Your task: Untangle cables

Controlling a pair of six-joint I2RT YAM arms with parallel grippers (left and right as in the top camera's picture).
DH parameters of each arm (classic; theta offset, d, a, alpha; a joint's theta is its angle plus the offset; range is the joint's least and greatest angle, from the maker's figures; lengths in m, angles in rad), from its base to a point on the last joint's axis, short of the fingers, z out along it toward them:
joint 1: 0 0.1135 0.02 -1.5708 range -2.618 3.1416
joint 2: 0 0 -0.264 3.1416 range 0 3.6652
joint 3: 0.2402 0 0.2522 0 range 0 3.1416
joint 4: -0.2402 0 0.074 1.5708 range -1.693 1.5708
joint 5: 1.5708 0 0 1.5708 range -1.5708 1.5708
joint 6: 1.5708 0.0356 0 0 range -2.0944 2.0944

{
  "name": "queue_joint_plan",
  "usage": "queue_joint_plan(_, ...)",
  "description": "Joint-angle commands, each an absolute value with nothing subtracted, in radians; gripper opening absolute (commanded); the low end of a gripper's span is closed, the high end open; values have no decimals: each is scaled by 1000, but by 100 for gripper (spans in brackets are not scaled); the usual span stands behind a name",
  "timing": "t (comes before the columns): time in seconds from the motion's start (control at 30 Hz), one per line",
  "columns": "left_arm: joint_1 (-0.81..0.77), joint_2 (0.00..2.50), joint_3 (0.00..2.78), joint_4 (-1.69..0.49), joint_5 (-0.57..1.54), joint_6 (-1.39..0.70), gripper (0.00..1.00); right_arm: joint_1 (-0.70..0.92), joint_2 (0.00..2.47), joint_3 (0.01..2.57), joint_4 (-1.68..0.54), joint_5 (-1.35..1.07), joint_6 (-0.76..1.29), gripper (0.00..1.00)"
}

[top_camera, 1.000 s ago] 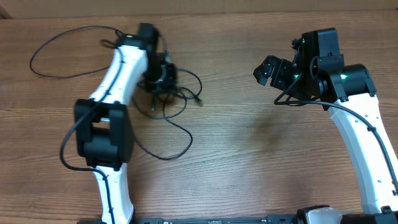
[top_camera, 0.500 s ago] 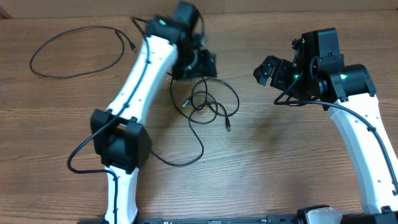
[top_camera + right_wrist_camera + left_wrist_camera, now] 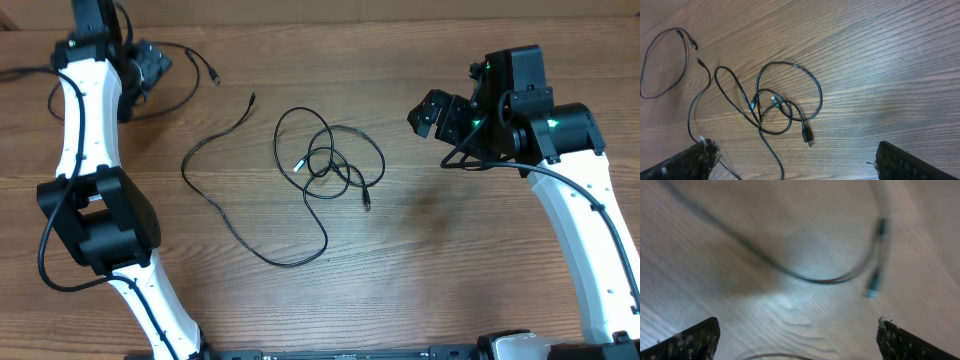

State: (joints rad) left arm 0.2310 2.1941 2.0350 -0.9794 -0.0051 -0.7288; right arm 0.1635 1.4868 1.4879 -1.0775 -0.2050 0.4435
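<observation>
A bend of the long loose piece of cable (image 3: 194,150) (image 3: 775,355) shows between my open fingers. I need to lower my left gripper toward that bend and close on it.
A loose knot of thin black cables (image 3: 330,165) lies mid-table, and the right wrist view shows it too (image 3: 775,112), with a plug (image 3: 806,137) at its near side. One long strand runs out of it to the left and ends in a plug (image 3: 251,99). Another cable (image 3: 200,58) lies at the back left beside my left gripper (image 3: 150,62). In the blurred left wrist view that gripper (image 3: 797,327) is open above a cable arc (image 3: 810,279) and holds nothing. My right gripper (image 3: 430,112) hangs open to the right of the knot, also empty (image 3: 795,150).
The wooden table (image 3: 450,260) carries only the cables. The left arm's white links (image 3: 80,130) reach along the left side to the back edge. The right arm (image 3: 580,200) stands along the right side. A separate cable loop (image 3: 690,42) lies far left in the right wrist view.
My left gripper opened and let go of the cables, and its arm swung from the middle to the back left. The knot now lies further right, with one strand drawn out. The right arm held still.
</observation>
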Motion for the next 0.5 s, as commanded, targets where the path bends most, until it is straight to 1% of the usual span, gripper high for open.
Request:
queue_joint_plan(0.0, 245, 2188, 1930, -894, -30, -850, 100, 162, 1483, 1494, -1076, -199, 437, 100)
queue_joint_plan(0.07, 241, 2188, 1880, -802, -29, -850, 100, 162, 1483, 1494, -1076, -199, 437, 100)
queue_joint_plan(0.1, 236, 2188, 1871, -783, -31, -842, 94, 162, 1483, 1494, -1076, -199, 437, 100)
queue_joint_plan(0.13, 232, 2188, 1868, -766, -33, -808, 53, 162, 1483, 1494, -1076, -199, 437, 100)
queue_joint_plan(0.17, 230, 2188, 1868, -762, -33, -785, 36, 162, 1483, 1494, -1076, -199, 437, 100)
queue_joint_plan(0.2, 229, 2188, 1867, -762, -33, -760, 13, 162, 1483, 1494, -1076, -199, 437, 100)
queue_joint_plan(0.23, 229, 2188, 1867, -767, -33, -749, 4, 162, 1483, 1494, -1076, -199, 437, 100)
queue_joint_plan(0.37, 237, 2188, 1867, -857, -22, -738, 4, 162, 1483, 1494, -1076, -199, 437, 100)
queue_joint_plan(0.43, 237, 2188, 1867, -914, -30, -651, 4, 162, 1483, 1494, -1076, -199, 437, 100)
queue_joint_plan(0.47, 235, 2188, 1860, -905, -48, -627, 4, 162, 1483, 1494, -1076, -199, 437, 100)
